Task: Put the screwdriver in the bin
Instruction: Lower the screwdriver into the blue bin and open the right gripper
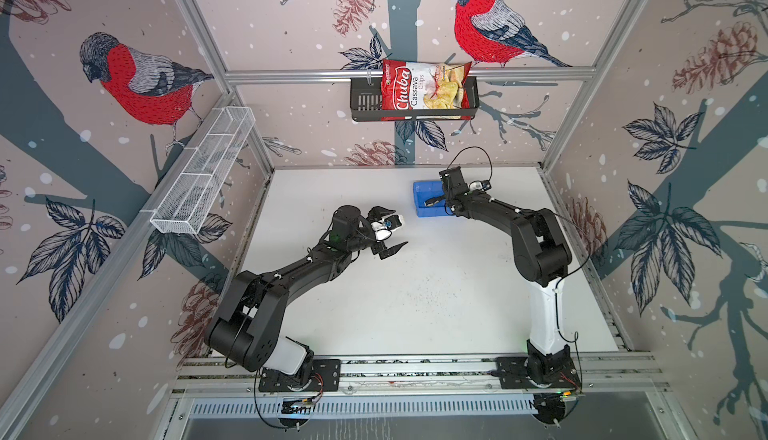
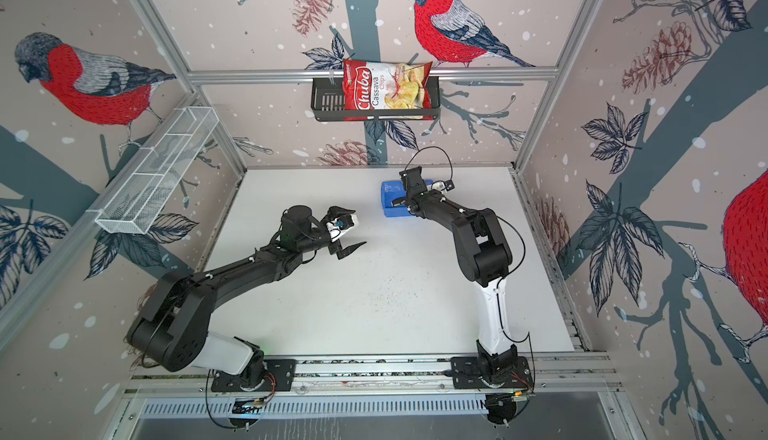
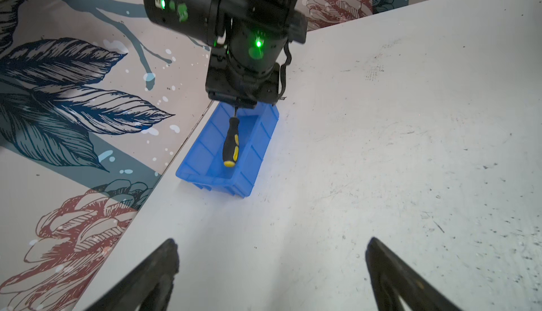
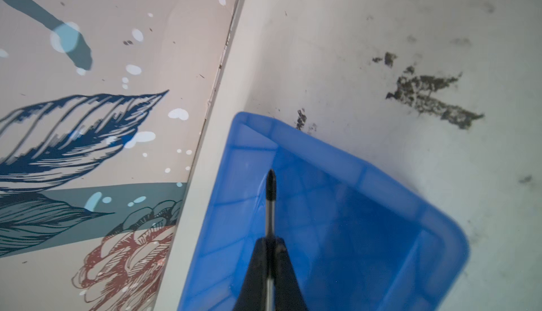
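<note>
The screwdriver [image 4: 270, 195] goes further down toward the bin's bottom next. My right gripper then releases its thin metal stem, since the screwdriver's handle already hangs inside the bin's sides.
The blue bin [image 1: 423, 193] [image 2: 388, 198] sits on the white table near the back wall. My right gripper [image 4: 271, 240] hangs over it, shut on the thin metal shaft of the screwdriver [image 4: 270, 195]. In the left wrist view the screwdriver [image 3: 230, 145] slants down inside the bin [image 3: 211, 179], its black and yellow handle lowest; I cannot tell if the yellow end touches the floor. In both top views only the dark handle [image 1: 432, 200] [image 2: 398, 201] shows under the right wrist. My left gripper [image 1: 399, 227] [image 3: 271, 245] stands open and empty above bare table, left of the bin.
A red bag of chips [image 1: 424, 89] stands in a black slotted basket [image 1: 365, 101] on the back wall. A long white wire mesh basket [image 1: 203, 172] hangs on the left wall. The bin's long side lies close to the back wall [image 4: 117, 118].
</note>
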Robot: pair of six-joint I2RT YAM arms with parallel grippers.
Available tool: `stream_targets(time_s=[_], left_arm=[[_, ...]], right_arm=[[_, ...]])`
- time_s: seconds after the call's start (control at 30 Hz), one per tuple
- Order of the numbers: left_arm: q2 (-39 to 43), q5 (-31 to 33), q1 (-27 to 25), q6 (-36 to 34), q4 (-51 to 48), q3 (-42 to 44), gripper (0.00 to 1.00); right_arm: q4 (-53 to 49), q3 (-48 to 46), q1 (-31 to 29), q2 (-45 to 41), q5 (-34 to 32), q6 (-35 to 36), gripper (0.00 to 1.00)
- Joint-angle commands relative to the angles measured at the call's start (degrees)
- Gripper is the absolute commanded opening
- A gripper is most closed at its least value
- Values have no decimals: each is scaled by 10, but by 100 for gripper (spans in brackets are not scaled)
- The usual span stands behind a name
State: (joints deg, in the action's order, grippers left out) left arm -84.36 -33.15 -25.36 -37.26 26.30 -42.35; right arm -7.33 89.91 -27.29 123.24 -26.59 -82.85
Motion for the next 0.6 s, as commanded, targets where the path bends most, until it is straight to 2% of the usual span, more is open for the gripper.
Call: stream_targets(time_s=[0.0,0.27,0.33,0.43,0.57], left_arm=[[8,-17,-3,11,16,3,98],[11,-12,-4,11,13,10,98],[11,-15,-4,10,13,10,98],[11,-14,-4,11,14,10,98],[15,-3,-3,18,13,10,98]], right_arm=[[-14,19,-3,20,14,-19,0],[-25,29,-5,40,13,-9,0],[-19,30,-3,40,13,5,3],[-16,40,-3,42,8,35,10],[-15,49,-4,38,3,56,27]])
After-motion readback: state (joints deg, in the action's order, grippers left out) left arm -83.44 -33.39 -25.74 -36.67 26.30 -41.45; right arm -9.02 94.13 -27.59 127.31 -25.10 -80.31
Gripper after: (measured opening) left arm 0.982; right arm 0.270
